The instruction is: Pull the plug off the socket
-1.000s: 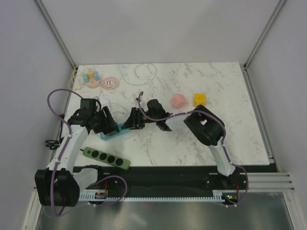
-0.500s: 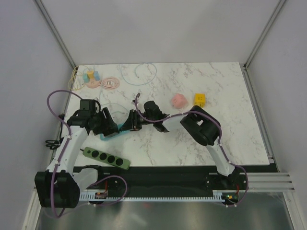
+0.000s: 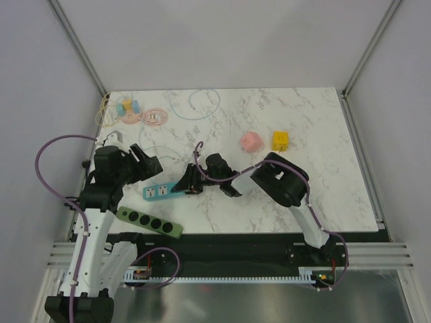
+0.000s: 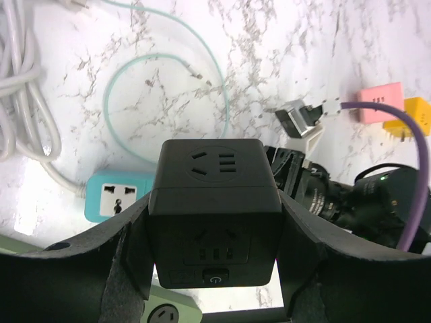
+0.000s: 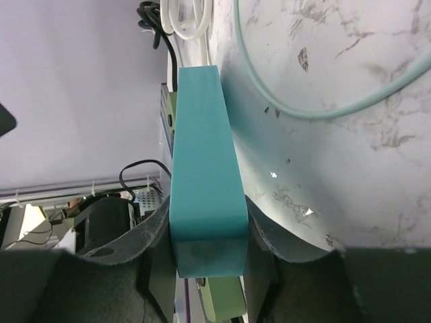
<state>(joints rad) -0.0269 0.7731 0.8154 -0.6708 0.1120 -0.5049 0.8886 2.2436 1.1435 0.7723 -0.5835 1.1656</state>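
The robot's left gripper will carry the black plug to the open marble by the pink cube (image 4: 353, 134), which is to the gripper's right in the top view, then lower the plug and let it go.
The teal socket strip (image 3: 160, 191) lies on the marble table, its outlet face bare. It also shows in the left wrist view (image 4: 116, 196). My left gripper (image 3: 143, 163) is shut on the black cube plug (image 4: 214, 195) and holds it above the table, clear of the strip. In the left wrist view the gripper (image 4: 214, 245) clamps the cube on both sides. My right gripper (image 3: 186, 182) is shut on the strip's right end. In the right wrist view the fingers (image 5: 155, 235) squeeze the teal strip (image 5: 202, 155) on its outlet face and underside.
A green power strip (image 3: 149, 222) lies at the near left edge. A pink cube (image 3: 251, 141) and a yellow cube (image 3: 281, 140) sit at mid right. Coiled cables (image 3: 138, 116) and a pale blue cable (image 3: 202, 101) lie at the back left. A white cord (image 4: 27, 114) runs from the strip.
My left gripper has risen with the black cube plug, which has come off the teal strip. The strip has shifted slightly nearer; the right gripper stays on it.
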